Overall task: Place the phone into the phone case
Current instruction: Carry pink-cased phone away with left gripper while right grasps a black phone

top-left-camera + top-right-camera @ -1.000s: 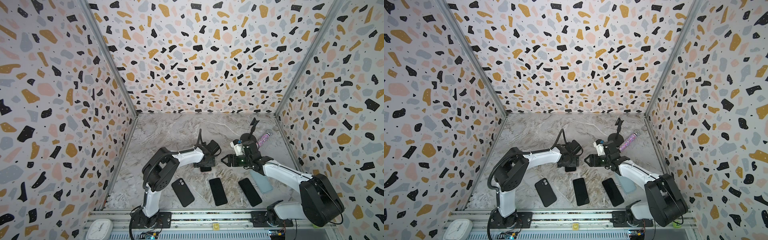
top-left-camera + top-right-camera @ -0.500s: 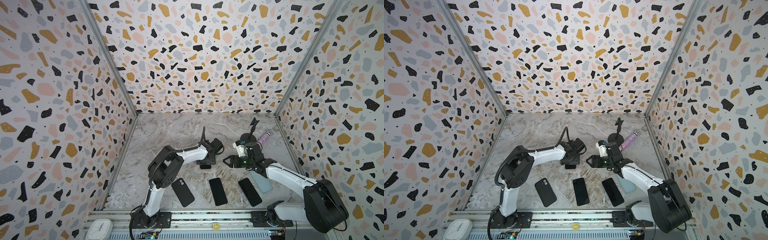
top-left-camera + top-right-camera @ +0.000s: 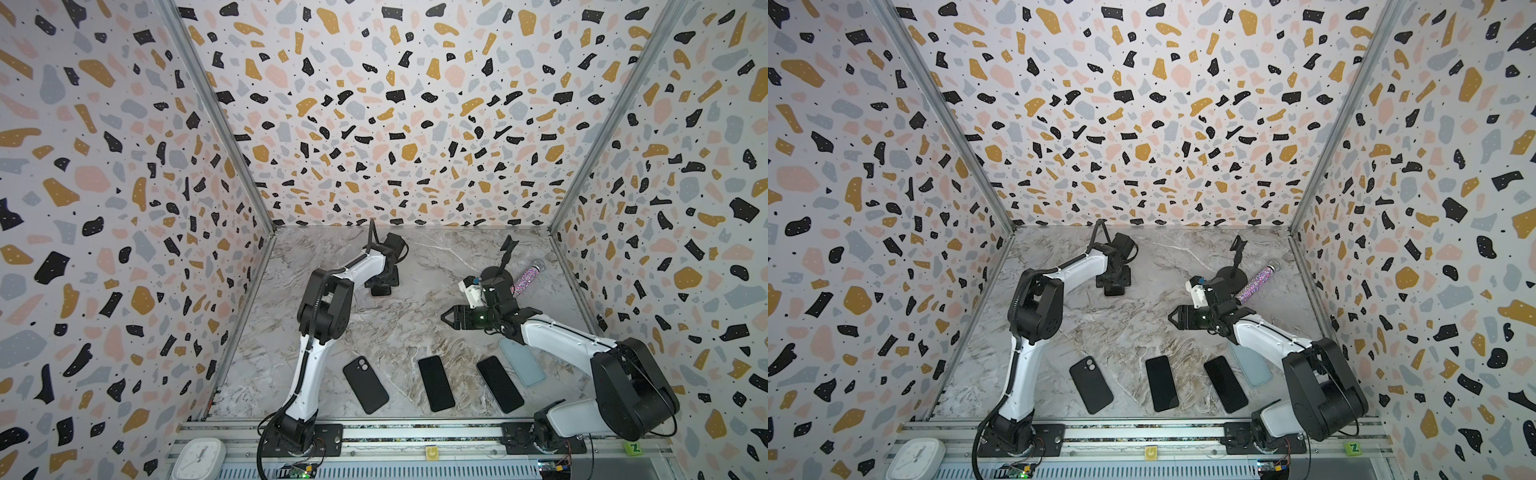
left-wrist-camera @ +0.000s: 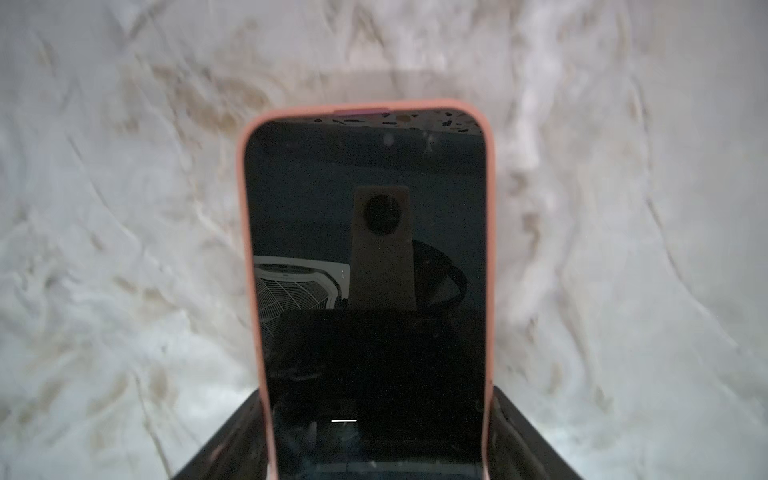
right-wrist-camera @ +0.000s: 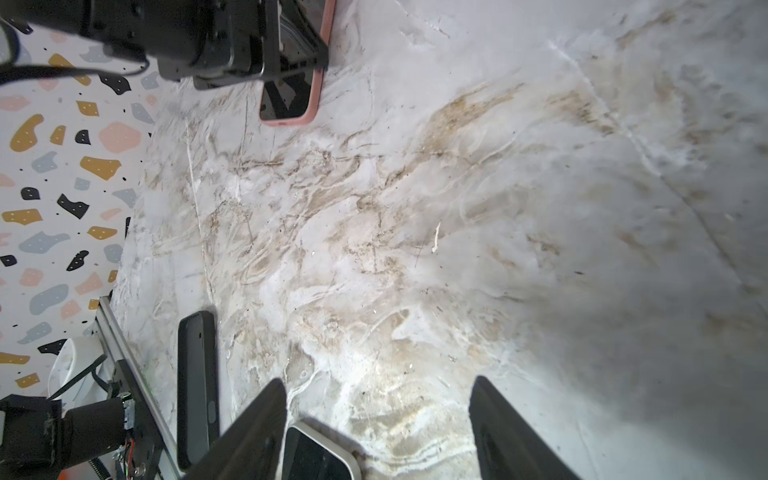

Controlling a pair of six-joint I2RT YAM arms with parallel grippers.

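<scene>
My left gripper has the long edges of the pink case between its fingers, so next it needs to stay low and open to release the phone that sits inside the case.
A phone with a dark screen (image 4: 365, 249) sits inside a pink phone case (image 4: 365, 109) on the marble table near the back. My left gripper (image 4: 376, 397) is shut on it, its fingers pressed against the case's two long edges. In both top views the left gripper (image 3: 384, 286) (image 3: 1115, 289) covers most of the phone. The right wrist view shows the phone's free end (image 5: 291, 99) sticking out from under the left gripper (image 5: 299, 45). My right gripper (image 3: 446, 318) (image 5: 380, 382) hovers open over bare marble at mid right, holding nothing.
Along the front edge lie a black case (image 3: 365, 384), two dark phones (image 3: 436, 382) (image 3: 500, 384) and a light blue case (image 3: 523, 361) partly under the right arm. A glitter tube (image 3: 527, 277) and a black stand (image 3: 500, 266) are at the back right. A clock (image 3: 198, 457) sits by the rail.
The left gripper has narrowed onto the cased phone and moved with it toward the back and left. The right gripper has barely shifted.
</scene>
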